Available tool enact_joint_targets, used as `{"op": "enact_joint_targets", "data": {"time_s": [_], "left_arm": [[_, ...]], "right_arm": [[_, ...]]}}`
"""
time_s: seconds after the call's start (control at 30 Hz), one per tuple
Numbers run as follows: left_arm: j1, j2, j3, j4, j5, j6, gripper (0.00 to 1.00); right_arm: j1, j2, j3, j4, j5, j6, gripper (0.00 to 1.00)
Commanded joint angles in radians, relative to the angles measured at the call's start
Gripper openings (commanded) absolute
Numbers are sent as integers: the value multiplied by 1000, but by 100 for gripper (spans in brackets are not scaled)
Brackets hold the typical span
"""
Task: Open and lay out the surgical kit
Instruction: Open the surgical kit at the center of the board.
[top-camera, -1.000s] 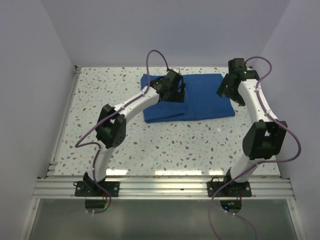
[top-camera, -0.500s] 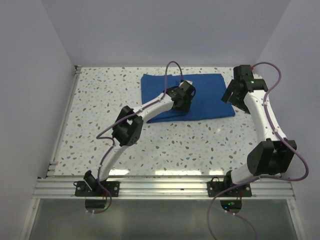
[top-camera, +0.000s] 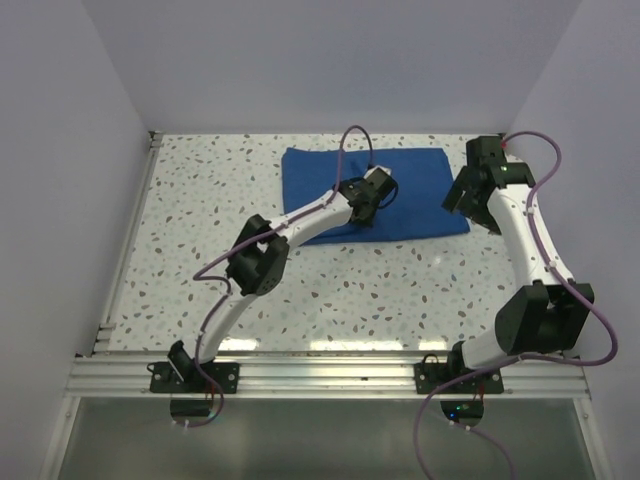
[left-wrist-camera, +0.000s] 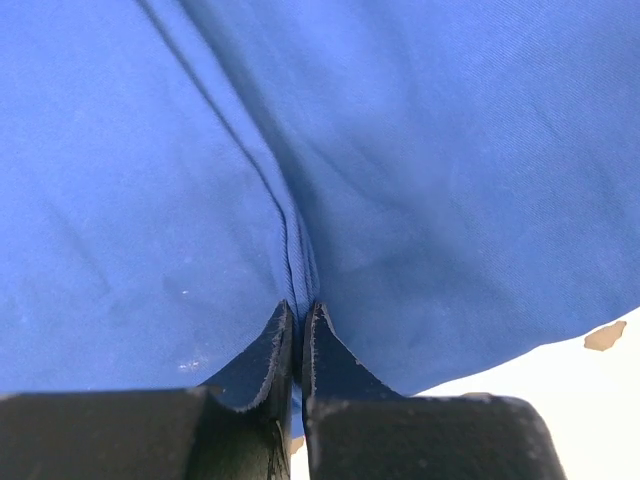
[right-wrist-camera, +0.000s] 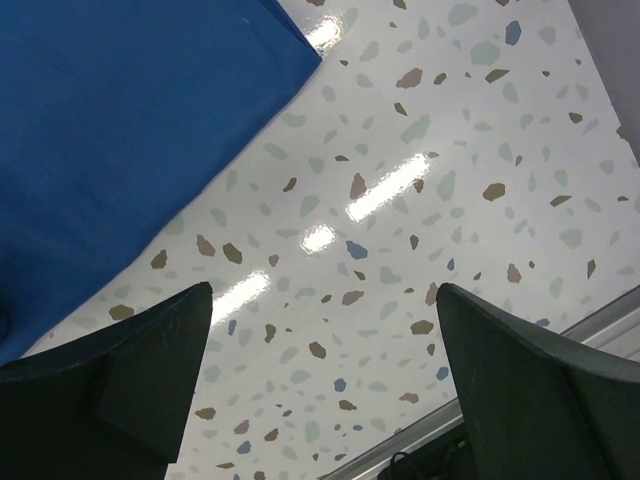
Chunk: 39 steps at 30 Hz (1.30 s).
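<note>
My right gripper is open and its fingers are over bare table. I will move it outward and down, with a turn, onto the bundle's closest far corner (top-camera: 442, 154) to close.
The surgical kit (top-camera: 415, 195) is a folded royal-blue cloth bundle lying flat at the back middle of the speckled table (top-camera: 200, 250). My left gripper (top-camera: 370, 203) is down on the bundle's middle, near its front edge. In the left wrist view the left gripper (left-wrist-camera: 298, 310) is shut, pinching a raised fold of the blue cloth (left-wrist-camera: 450, 180) between its tips. My right gripper (top-camera: 462, 200) hovers at the bundle's right edge. In the right wrist view the right gripper (right-wrist-camera: 322, 290) stands wide open over bare table, with the cloth's (right-wrist-camera: 120, 110) corner at the upper left. What the wrap holds is hidden.
Pale walls close the table in on the left, back and right. An aluminium rail (top-camera: 330, 375) carrying both arm bases runs along the near edge. A metal strip (right-wrist-camera: 500, 405) shows at the table's rim below the right gripper. Purple cables loop over both arms.
My left gripper moved right, came down on the bundle and shut on a fold of cloth. The right gripper swung outward to the cloth's right edge and stayed open.
</note>
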Motion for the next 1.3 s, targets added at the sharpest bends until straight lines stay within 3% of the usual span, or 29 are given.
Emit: {"op": "enact_joint_targets", "data": {"time_s": [0.0, 0.37, 0.4, 0.47, 0.5, 0.87, 1.1, 1.27], "left_arm": [[88, -149, -32, -103, -21, -15, 0], [471, -765, -611, 53, -103, -9, 2], [496, -821, -653, 70, -111, -3, 12], [567, -860, -760, 85, -113, -6, 86], [587, -880, -785, 81, -99, -18, 99], [633, -1096, -1048, 148, -34, -89, 100], [631, -1216, -1157, 167, 134, -107, 99], [631, -1283, -1215, 133, 147, -128, 98]], "right_arm": [[-2, 20, 38, 21, -25, 17, 98], [14, 166, 170, 140, -187, 29, 96], [17, 178, 177, 147, -195, 29, 96], [23, 219, 193, 163, -204, 29, 96], [26, 232, 201, 170, -206, 28, 96], [6, 373, 253, 424, -227, 58, 99], [6, 537, 380, 493, -111, 118, 90], [6, 675, 451, 555, -45, 128, 86]]}}
